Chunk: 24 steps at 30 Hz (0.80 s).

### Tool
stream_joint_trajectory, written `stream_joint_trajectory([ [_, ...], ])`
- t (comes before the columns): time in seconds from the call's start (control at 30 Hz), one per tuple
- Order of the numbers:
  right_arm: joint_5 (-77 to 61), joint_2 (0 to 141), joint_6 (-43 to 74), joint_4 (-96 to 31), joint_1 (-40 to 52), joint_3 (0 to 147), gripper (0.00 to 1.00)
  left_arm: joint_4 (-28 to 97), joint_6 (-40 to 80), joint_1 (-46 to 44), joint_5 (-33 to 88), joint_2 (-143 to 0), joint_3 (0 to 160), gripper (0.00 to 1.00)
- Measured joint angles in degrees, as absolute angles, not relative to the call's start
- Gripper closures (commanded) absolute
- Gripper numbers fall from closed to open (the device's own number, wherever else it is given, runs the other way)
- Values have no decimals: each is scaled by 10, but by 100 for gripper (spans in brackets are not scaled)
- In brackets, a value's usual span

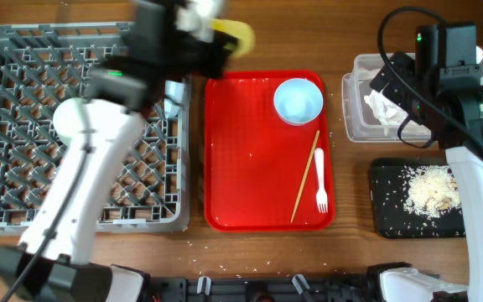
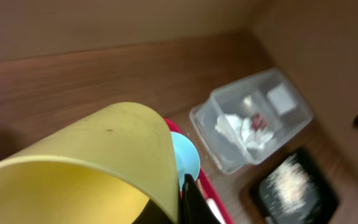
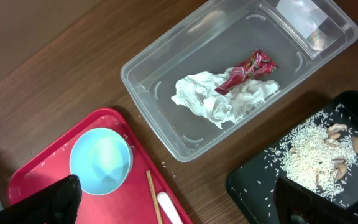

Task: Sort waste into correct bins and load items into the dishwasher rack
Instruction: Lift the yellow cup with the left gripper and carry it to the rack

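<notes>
My left gripper has the yellow cup (image 1: 235, 33). It will next take the cup left in the overhead view and lower it to the dishwasher rack's empty far wires.
My left gripper (image 1: 216, 38) is shut on the yellow cup (image 1: 235, 33) and holds it in the air between the dishwasher rack (image 1: 23, 126) and the red tray's far edge. The cup (image 2: 86, 162) fills the lower left of the left wrist view, with one black finger (image 2: 190, 198) beside it. My right gripper (image 3: 176, 205) is open and empty, hovering over the clear tub (image 1: 355, 109). The tub (image 3: 148, 81) holds the white napkin (image 3: 219, 99) and red wrapper (image 3: 248, 68). Rice (image 3: 309, 152) lies in the black tray (image 1: 388, 214). A pale blue bowl (image 1: 298, 101), chopstick (image 1: 305, 176) and white fork (image 1: 320, 183) are on the red tray.
The red serving tray (image 1: 241, 168) lies in the middle of the wooden table. A pale object (image 1: 171, 106) sits in the rack's right side, partly hidden by my left arm. Stray rice grains dot the tray and the table around it.
</notes>
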<state>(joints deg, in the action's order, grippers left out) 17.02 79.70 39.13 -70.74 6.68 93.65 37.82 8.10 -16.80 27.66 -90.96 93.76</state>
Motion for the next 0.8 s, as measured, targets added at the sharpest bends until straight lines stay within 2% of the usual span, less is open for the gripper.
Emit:
stream_joint_trajectory([
  [0.1, 170, 797, 391, -707, 67, 936, 0, 406, 117, -21, 398, -906, 938, 96],
  [0.2, 170, 797, 391, -707, 67, 936, 0, 409, 141, 100, 466, -925, 938, 96],
  [0.3, 170, 797, 391, -707, 67, 936, 0, 402, 150, 182, 546, -992, 938, 96],
  [0.43, 170, 797, 391, -707, 67, 936, 0, 340, 171, 218, 606, -1100, 937, 95],
  [0.6, 170, 797, 391, -707, 67, 936, 0, 195, 228, 223, 661, -1188, 934, 91],
  [0.8, 170, 797, 391, -707, 67, 936, 0, 158, 244, 223, 666, -1209, 934, 90],
])
